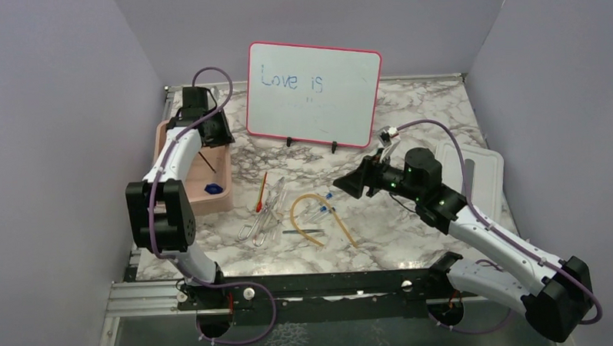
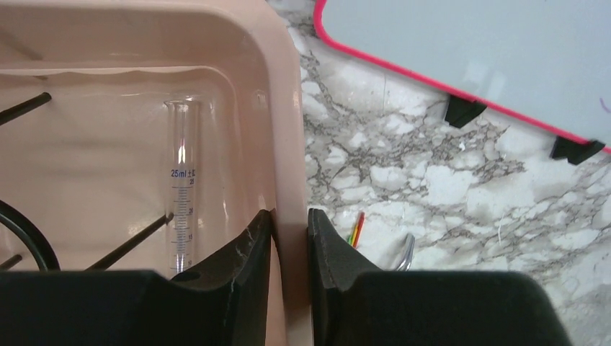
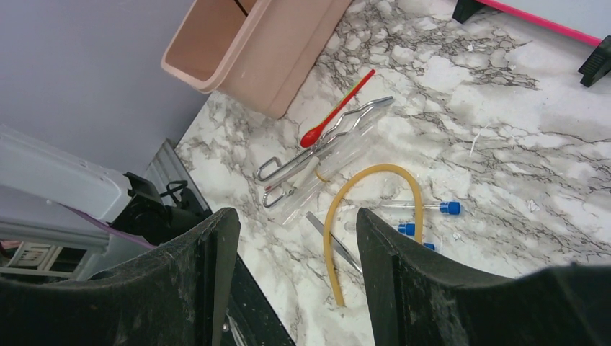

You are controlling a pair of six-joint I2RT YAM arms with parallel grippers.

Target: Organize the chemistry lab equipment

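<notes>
The white tube (image 1: 273, 219) beside the tongs is uncovered, so the robot's open right gripper needs to move down and to the left in the top view onto it next.
My left gripper (image 2: 290, 223) is shut on the right wall of the pink bin (image 2: 284, 144), one finger inside and one outside. In the bin lie a clear graduated cylinder (image 2: 182, 187), thin dark rods (image 2: 130, 245) and part of a black wire ring (image 2: 29, 238). On the marble in front of my right gripper lie a red-tipped spatula (image 3: 335, 112), metal tongs (image 3: 317, 140), a tan rubber tube (image 3: 375, 173) and blue-capped tubes (image 3: 425, 207). My right gripper (image 3: 297, 223) hangs open above them, holding nothing.
The pink-framed whiteboard (image 1: 314, 92) stands on feet at the back centre. A white lid (image 1: 480, 171) lies at the right behind the right arm. The bin (image 1: 221, 193) sits at the left by the purple side wall. A pair of metal tweezers (image 3: 335, 245) lies under the tube.
</notes>
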